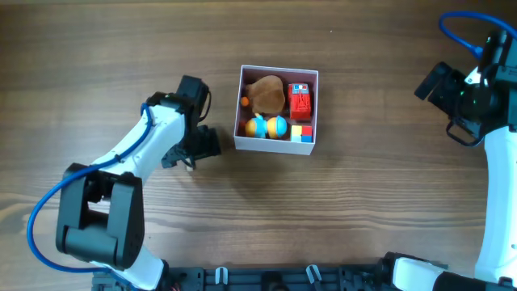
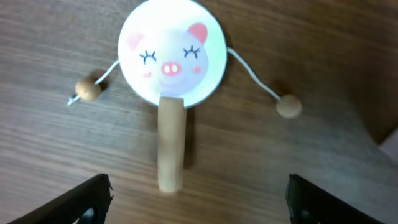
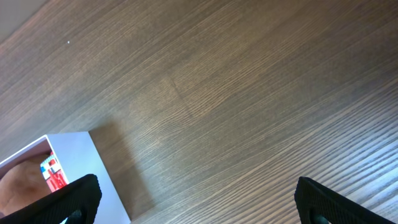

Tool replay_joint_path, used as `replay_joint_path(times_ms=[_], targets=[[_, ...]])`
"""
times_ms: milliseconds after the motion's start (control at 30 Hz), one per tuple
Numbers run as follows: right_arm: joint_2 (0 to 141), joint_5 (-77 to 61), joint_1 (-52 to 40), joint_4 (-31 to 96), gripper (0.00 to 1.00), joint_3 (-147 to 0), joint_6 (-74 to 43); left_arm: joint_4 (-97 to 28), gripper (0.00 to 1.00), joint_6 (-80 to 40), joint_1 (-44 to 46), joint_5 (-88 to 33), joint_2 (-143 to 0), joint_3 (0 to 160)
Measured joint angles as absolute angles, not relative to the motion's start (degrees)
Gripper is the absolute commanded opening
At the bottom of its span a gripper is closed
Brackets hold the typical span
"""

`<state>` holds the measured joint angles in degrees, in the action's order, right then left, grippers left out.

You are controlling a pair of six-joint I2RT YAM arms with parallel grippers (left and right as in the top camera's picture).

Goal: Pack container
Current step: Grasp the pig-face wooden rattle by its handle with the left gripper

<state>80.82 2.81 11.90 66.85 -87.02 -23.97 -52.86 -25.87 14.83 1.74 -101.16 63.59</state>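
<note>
The drum's wooden handle [image 2: 171, 142] is below my left gripper, and that narrow stick fits between the open fingers. So I need to move the gripper down onto it and close there.
The container [image 1: 275, 147], a square white box with a pink inside, sits mid-table and holds a brown toy [image 1: 265, 95], a red toy [image 1: 300, 103], two orange-and-blue balls [image 1: 266, 127] and small coloured cubes. A round pig-face rattle drum [image 2: 171, 55] with a wooden handle and two beads on strings lies flat on the table. My left gripper [image 2: 198, 202] is open and empty, its fingers on either side of the handle's end and apart from it. In the overhead view the left gripper [image 1: 196, 148] sits just left of the container and hides the drum. My right gripper [image 3: 205, 205] is open and empty over bare table.
The right arm [image 1: 464, 93] is far right of the container, whose white corner [image 3: 71, 158] shows at the lower left of the right wrist view. The table is brown wood. A black rail runs along the front edge [image 1: 266, 279].
</note>
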Motion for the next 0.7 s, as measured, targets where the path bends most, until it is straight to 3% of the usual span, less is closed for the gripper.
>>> replay_joint_path(times_ms=[133,300,700], targets=[[80.8,2.8,11.9,66.8,1.00,-87.0,-24.0,-49.3,0.84,-24.6,14.6,1.3,-101.2,61.0],[80.8,2.8,11.9,66.8,1.00,-87.0,-24.0,-45.5,0.64,-22.3,14.6,1.4,-101.2,58.0],[80.8,2.8,11.9,66.8,1.00,-87.0,-24.0,-41.4,0.45,-20.3,12.4,1.0,-100.7,55.1]])
